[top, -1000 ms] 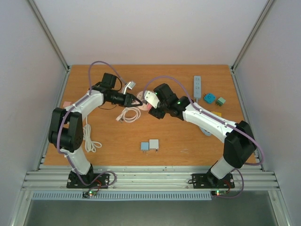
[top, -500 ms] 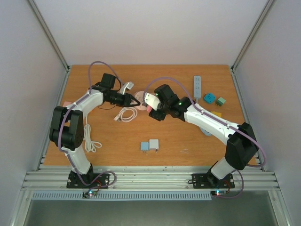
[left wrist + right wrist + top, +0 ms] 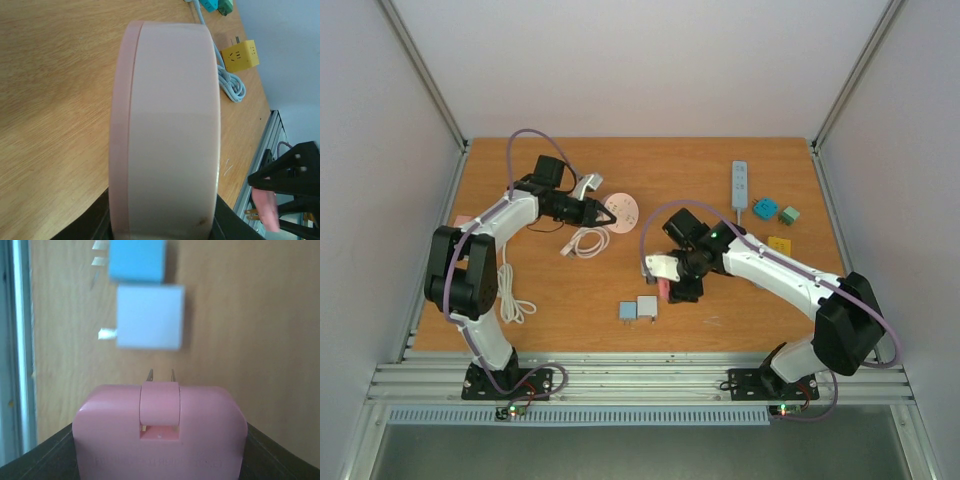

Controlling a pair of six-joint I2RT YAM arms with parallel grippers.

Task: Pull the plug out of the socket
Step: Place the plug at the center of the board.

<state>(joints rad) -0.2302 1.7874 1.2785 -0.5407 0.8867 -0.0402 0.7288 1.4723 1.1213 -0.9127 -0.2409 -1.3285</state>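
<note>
The socket goes down and back toward the bare wood beyond the white adapter [image 3: 637,261] next. My left gripper then releases it, as the plug is already free.
The socket [image 3: 170,130] is a round pale pink and white disc, and my left gripper [image 3: 162,222] is shut on its rim. From above, the socket [image 3: 625,213] sits at the back centre of the table with the left gripper [image 3: 607,212] at its left edge. The plug [image 3: 160,435] is a pink block with two metal prongs, free of the socket. My right gripper [image 3: 160,457] is shut on it, prongs pointing away from the wrist. In the top view the right gripper [image 3: 672,280] holds the plug [image 3: 665,291] over the near middle of the table.
A blue cube adapter [image 3: 628,310] and a white one [image 3: 647,306] lie just left of the plug. A coiled white cable [image 3: 585,242] lies beside the socket and another cable [image 3: 510,295] at the left. A white power strip [image 3: 739,185], teal cubes [image 3: 765,209] and a yellow adapter [image 3: 780,243] sit at the right.
The right arm has carried the pink plug away from the socket, toward the near middle of the table beside the two cube adapters. The left gripper has kept hold of the socket.
</note>
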